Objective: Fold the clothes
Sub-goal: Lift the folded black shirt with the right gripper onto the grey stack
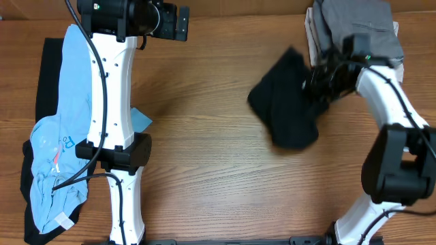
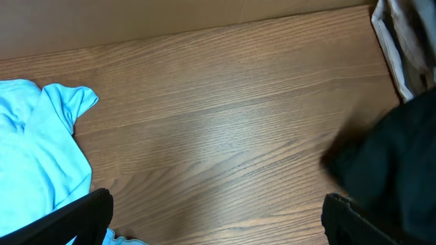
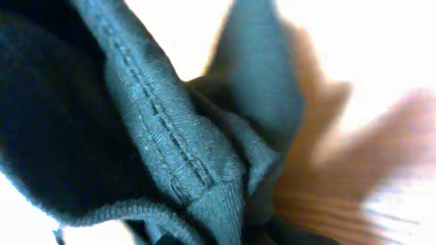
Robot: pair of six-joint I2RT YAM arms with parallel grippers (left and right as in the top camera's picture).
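My right gripper lifts the black garment outward over the grey and white stack (image 1: 357, 30) next, then sets it down on top, since clothes already lie piled there.
A black garment (image 1: 286, 109) hangs bunched from my right gripper (image 1: 317, 87), lifted over the right half of the table. In the right wrist view its dark cloth with a stitched hem (image 3: 163, 136) fills the frame and hides the jaws (image 3: 204, 237). A light blue shirt (image 1: 63, 129) lies crumpled at the left edge, on top of another black garment (image 1: 46, 68). My left gripper (image 1: 178, 24) is open and empty at the far left-centre; its jaws (image 2: 218, 221) frame bare wood, with the blue shirt (image 2: 37, 150) at left and the black garment (image 2: 398, 156) at right.
A stack of folded grey and white clothes (image 1: 357, 27) sits at the far right corner; its edge also shows in the left wrist view (image 2: 409, 41). The wooden table (image 1: 204, 156) lies bare between the arms. The left arm's body crosses over the blue shirt.
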